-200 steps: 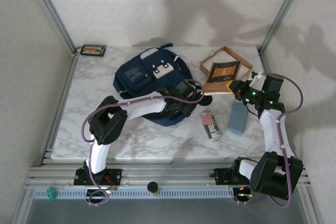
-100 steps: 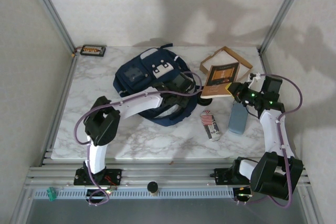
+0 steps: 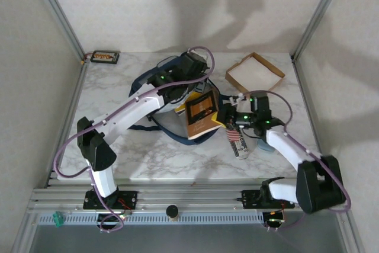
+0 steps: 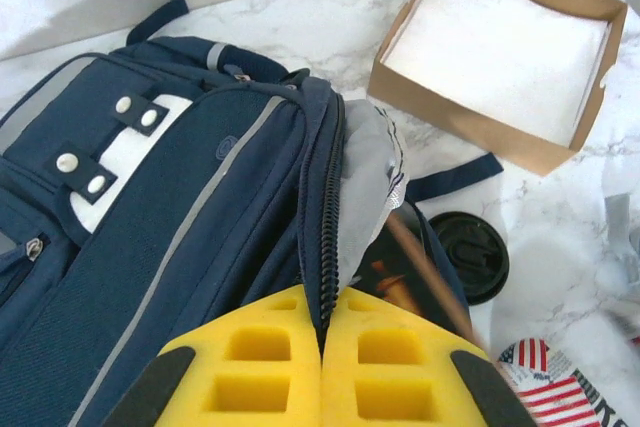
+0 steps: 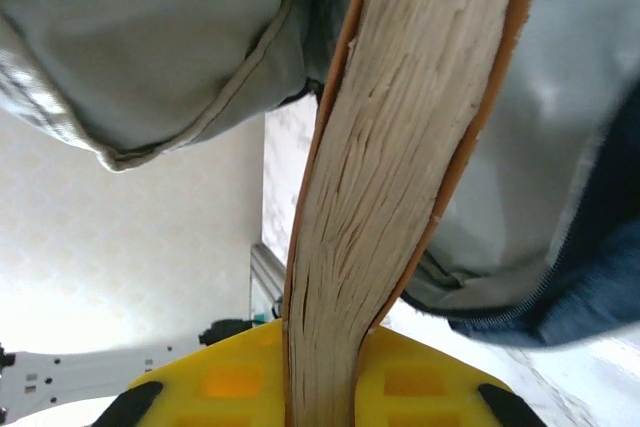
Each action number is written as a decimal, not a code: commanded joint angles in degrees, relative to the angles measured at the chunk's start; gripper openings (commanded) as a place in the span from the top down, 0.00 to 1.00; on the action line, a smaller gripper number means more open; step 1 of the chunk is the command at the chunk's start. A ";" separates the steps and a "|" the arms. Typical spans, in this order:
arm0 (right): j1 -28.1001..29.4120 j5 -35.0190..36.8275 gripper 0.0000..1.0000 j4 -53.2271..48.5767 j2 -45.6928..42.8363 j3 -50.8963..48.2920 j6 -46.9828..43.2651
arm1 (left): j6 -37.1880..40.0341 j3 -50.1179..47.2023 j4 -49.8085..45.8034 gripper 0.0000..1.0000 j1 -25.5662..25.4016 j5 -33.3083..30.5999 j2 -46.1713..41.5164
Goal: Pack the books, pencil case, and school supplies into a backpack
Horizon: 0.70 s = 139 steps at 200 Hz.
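The brown book (image 4: 405, 282) sticks out of the backpack's opening. My left gripper should stay raised with the backpack's zipper edge (image 4: 326, 282) between its fingers while the book sticks out, then open to let go of that zipper edge.
The navy backpack (image 3: 155, 84) (image 4: 150, 207) lies at mid-table with its main zip open. My left gripper (image 3: 183, 90) (image 4: 322, 319) is shut on the zipper edge of the opening and holds it up, so the grey lining (image 4: 365, 177) shows. A brown book (image 3: 201, 115) (image 5: 400, 147) stands tilted in the mouth of the backpack. My right gripper (image 3: 224, 117) (image 5: 322, 387) is shut on the book's lower edge, and the page edges run up between grey lining (image 5: 170, 37) on both sides. Part of the book (image 4: 405, 282) is inside the opening.
An empty cardboard tray (image 3: 254, 73) (image 4: 480, 127) sits at the back right. A flag-printed pouch (image 3: 236, 142) (image 4: 555, 392) lies beside the backpack's right side, and a grey-blue case (image 3: 265, 145) lies half under my right arm. A small tray (image 3: 103, 57) sits in the back left corner.
The left gripper rose from the backpack's front, closed on the zipper edge and lifted it. The right gripper carried the brown book left from the cardboard tray into the backpack's mouth.
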 commanded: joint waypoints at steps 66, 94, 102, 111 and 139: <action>2.25 4.45 0.64 8.31 29.72 24.07 -7.98 | -3.70 1.92 3.23 1.00 -0.69 -0.43 -4.09; 0.74 8.92 0.39 -3.02 30.25 27.63 -13.12 | -5.32 2.43 3.19 1.00 -0.65 -3.28 -3.41; 0.84 10.16 0.37 -3.74 28.10 25.53 -13.70 | -5.84 2.49 3.40 1.00 -0.65 -3.79 -3.39; 1.18 13.17 0.33 -6.54 25.02 23.46 -15.47 | -5.90 2.29 3.87 1.00 -0.65 -3.51 -3.48; 1.31 25.97 0.25 -16.93 16.75 19.07 -21.24 | -5.93 2.40 4.55 1.00 -0.65 -3.26 -2.54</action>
